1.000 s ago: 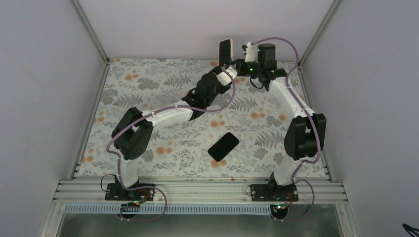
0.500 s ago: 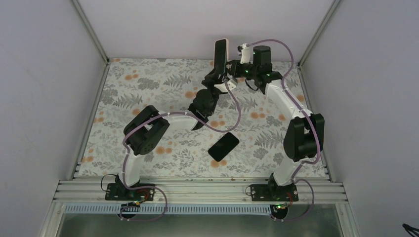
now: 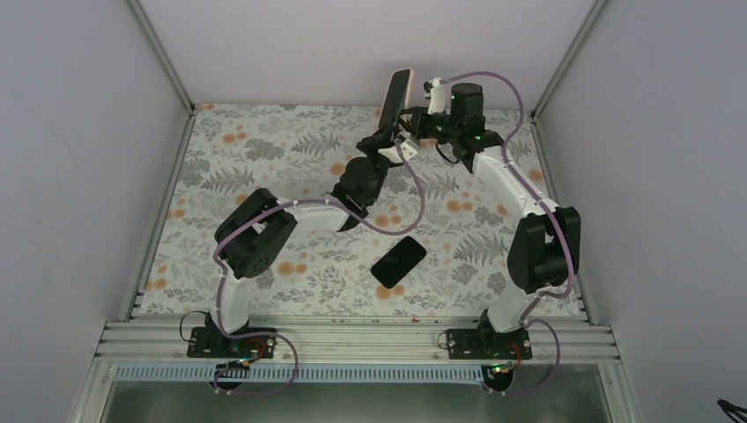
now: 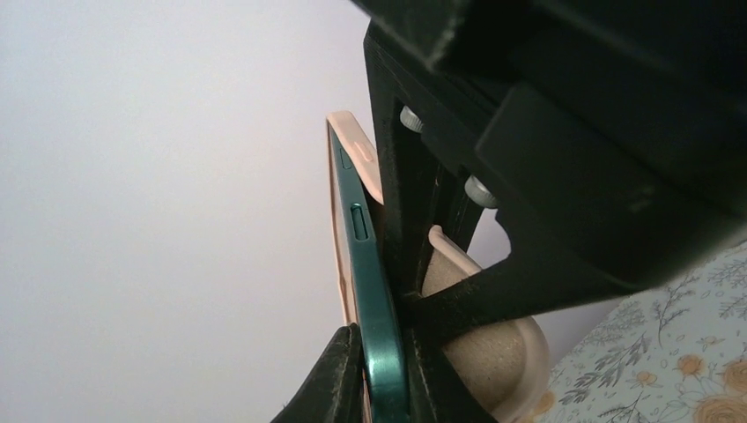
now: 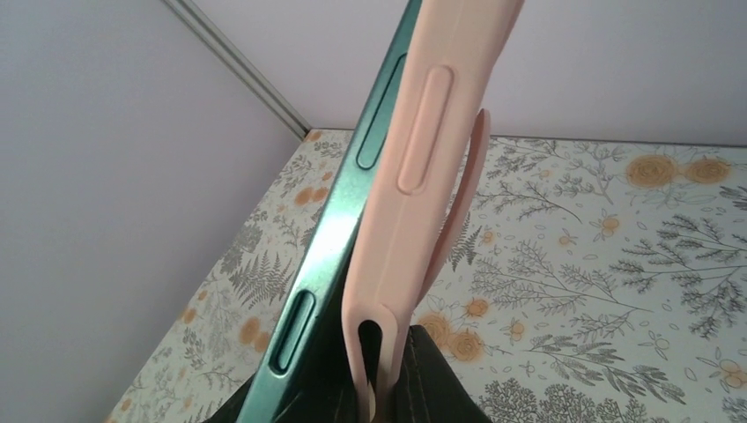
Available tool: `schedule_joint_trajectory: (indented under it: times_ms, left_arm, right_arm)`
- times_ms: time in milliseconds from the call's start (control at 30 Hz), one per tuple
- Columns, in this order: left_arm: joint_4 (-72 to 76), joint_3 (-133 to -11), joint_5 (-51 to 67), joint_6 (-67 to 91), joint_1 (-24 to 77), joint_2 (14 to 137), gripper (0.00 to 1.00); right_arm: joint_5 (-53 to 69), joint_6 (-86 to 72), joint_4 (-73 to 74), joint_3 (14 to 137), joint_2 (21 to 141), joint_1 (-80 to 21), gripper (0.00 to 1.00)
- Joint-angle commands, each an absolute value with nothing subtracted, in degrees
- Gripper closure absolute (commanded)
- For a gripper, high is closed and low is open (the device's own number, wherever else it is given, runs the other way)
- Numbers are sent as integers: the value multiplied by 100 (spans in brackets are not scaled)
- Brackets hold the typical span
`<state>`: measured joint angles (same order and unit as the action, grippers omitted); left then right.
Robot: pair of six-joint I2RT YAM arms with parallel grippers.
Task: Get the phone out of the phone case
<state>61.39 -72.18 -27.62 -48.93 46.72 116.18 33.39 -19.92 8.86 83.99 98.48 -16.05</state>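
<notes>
The black phone lies below my left gripper, toward my base. I will next bring the gripper back and down to release the green phone (image 3: 394, 99) beside the black phone.
A dark green phone (image 3: 394, 99) in a pink case (image 3: 408, 81) is held up in the air at the back of the table, tilted. My left gripper (image 3: 385, 134) is shut on the phone's lower end. In the left wrist view the green phone edge (image 4: 370, 291) sits between my fingers (image 4: 339, 379), and a peeled case corner (image 4: 493, 352) stands off behind it. My right gripper (image 3: 423, 130) is shut on the pink case (image 5: 423, 176). There the case has come away from the green phone (image 5: 335, 238) at the lower end.
A second black phone (image 3: 398, 261) lies flat on the floral table cover (image 3: 264, 150), near the middle and below the arms. Grey walls enclose the table on three sides. The right gripper's black body (image 4: 573, 132) fills the upper right of the left wrist view.
The left arm is still reached out toward the back of the table and its wrist has turned. The held phone has gone from upright to leaning, top to the right. The right arm has barely moved.
</notes>
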Motion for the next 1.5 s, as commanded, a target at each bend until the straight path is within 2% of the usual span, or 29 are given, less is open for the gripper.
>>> schedule_joint_trajectory:
  times_ms: [0, 167, 300, 400, 567, 700, 800, 933, 1067, 1300, 1467]
  left_arm:
    - [6205, -7283, -3050, -4992, 4123, 11124, 98]
    - [5858, -6797, -2633, -4738, 4113, 10359, 98]
    - [4650, -6823, -2472, -4437, 4085, 9748, 98]
    - [3605, -6858, -2328, -4222, 4040, 9356, 98]
    - [2610, -6452, -2146, -4465, 4025, 8860, 98]
    - [2322, -5773, -2680, -5216, 3990, 8552, 98]
    - [1659, -5450, -3521, -5589, 3979, 8546, 98]
    - [1002, -4530, -3981, -5815, 3913, 7942, 98]
    - [1170, -3454, -4058, -6229, 4142, 7386, 97]
    - [386, -3253, -3949, -5439, 4697, 7958, 98]
    - [297, -3001, -3838, -5359, 5271, 8372, 96]
  right_arm:
    - [3822, -1397, 1679, 8204, 9384, -1738, 97]
    - [2354, -463, 2277, 8632, 9831, -1653, 97]
    - [864, 623, 1628, 8237, 9830, -1525, 97]
    - [334, 1078, 1463, 8145, 9974, -1279, 97]
    - [806, 1150, 2041, 8272, 10072, -995, 97]
    - [1645, 1252, 3214, 8556, 10293, -725, 97]
    - [2663, 1553, 4316, 8600, 10405, -409, 97]
    - [3484, 2252, 5543, 8060, 10180, 16, 97]
    - [3146, 2764, 5809, 7252, 9696, 408, 97]
    - [2951, 3557, 6051, 6106, 9580, 605, 97]
    - [2651, 3629, 5806, 5860, 9802, 712, 97]
